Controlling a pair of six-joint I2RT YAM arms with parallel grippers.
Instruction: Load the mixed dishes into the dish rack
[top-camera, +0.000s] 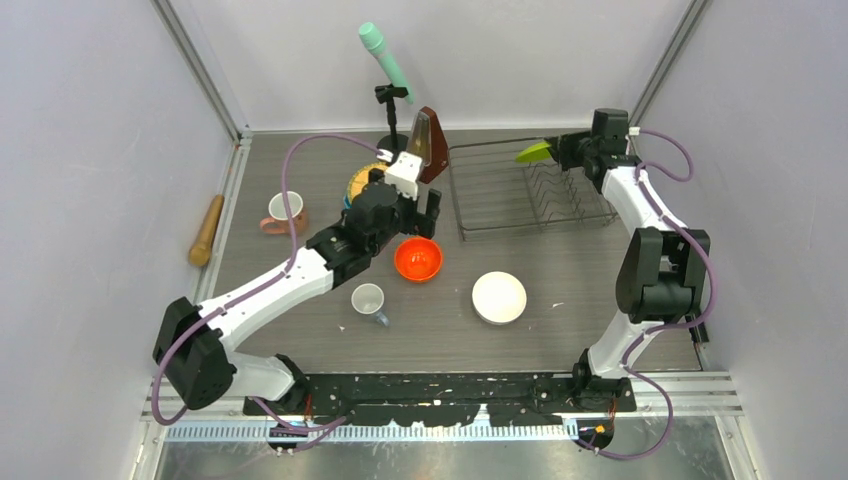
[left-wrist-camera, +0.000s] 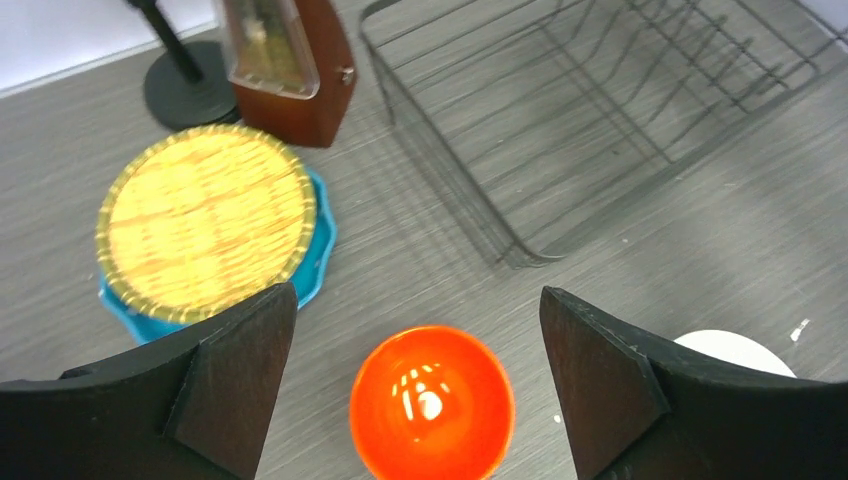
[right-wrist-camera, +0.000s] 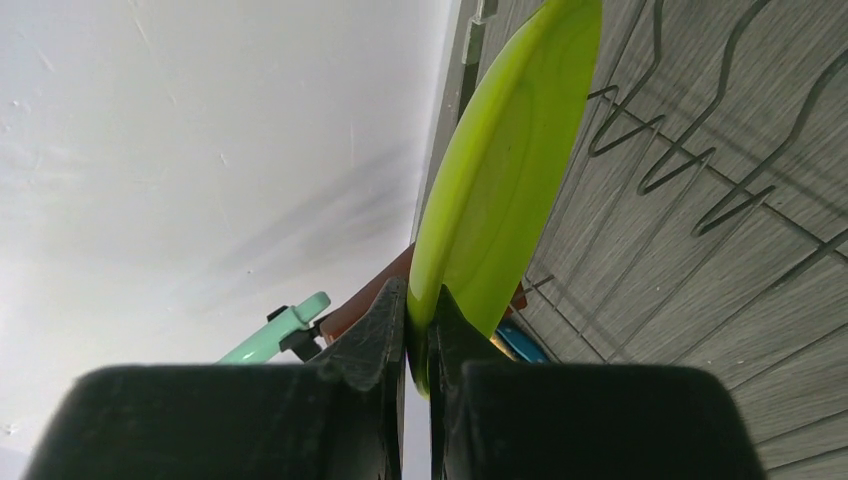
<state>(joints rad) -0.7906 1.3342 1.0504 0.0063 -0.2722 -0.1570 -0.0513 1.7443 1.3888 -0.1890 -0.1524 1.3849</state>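
The lime-green plate hangs on edge above the dish rack (top-camera: 470, 190), so next I will lower my right gripper, slot the plate between the far wires of the dish rack and let go of the plate's rim.
My right gripper (top-camera: 556, 152) is shut on the rim of the lime-green plate (top-camera: 534, 152), holding it on edge above the far right part of the dish rack (top-camera: 470, 190); the plate fills the right wrist view (right-wrist-camera: 500, 170) over the rack's prongs (right-wrist-camera: 690, 150). My left gripper (top-camera: 415, 208) is open and empty, hovering above the orange bowl (top-camera: 418, 259), which sits between its fingers in the left wrist view (left-wrist-camera: 432, 405). The yellow-rimmed plate (left-wrist-camera: 205, 222) lies stacked on the blue plate (left-wrist-camera: 318, 250). The white bowl (top-camera: 499, 297), pink mug (top-camera: 284, 212) and small white cup (top-camera: 368, 300) stand on the table.
The brown metronome (top-camera: 430, 145) stands just left of the rack's far corner, beside a black stand holding a mint-green tube (top-camera: 385, 55). The wooden rolling pin (top-camera: 207, 230) lies along the left wall.
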